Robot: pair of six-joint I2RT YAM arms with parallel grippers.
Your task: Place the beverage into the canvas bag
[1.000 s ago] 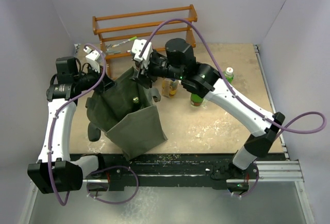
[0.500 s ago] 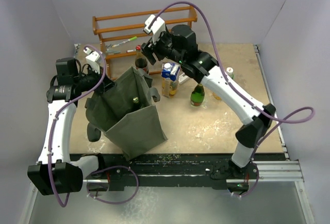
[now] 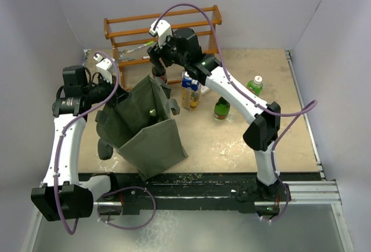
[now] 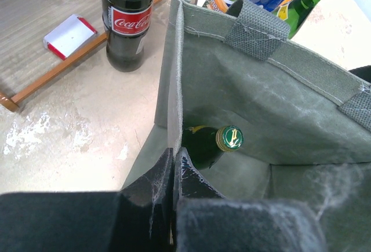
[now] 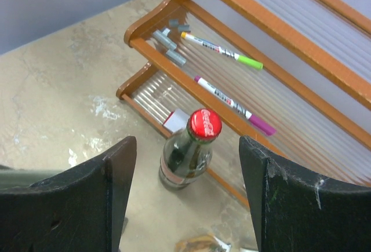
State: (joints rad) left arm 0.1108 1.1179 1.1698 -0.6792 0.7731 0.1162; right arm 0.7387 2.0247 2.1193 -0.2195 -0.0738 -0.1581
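Observation:
My right gripper moves down around the Coca-Cola bottle's red cap (image 5: 206,123) next and closes on it, since the cap is below, between the gripper's open fingers.
The canvas bag (image 3: 148,133) stands open on the table's left side, and a green bottle (image 4: 211,145) with a gold-rimmed cap lies inside it. My left gripper (image 4: 174,154) is shut on the bag's left rim (image 3: 120,97), holding the mouth open. A Coca-Cola bottle (image 5: 188,156) with a red cap stands upright behind the bag (image 3: 157,77), just in front of the rack. My right gripper (image 5: 186,146) hangs open above it (image 3: 157,64), one finger on each side of the cap and not touching it.
A wooden rack (image 3: 165,29) with markers (image 5: 223,49) and a small white-and-red box (image 4: 69,32) stands at the back. Cartons (image 3: 190,87), a green bottle (image 3: 221,108) and a green-capped bottle (image 3: 255,84) stand right of the bag.
My right gripper swung from high above the bag's far rim toward the rack, and came down over the Coca-Cola bottle. The left gripper and the bag have stayed put.

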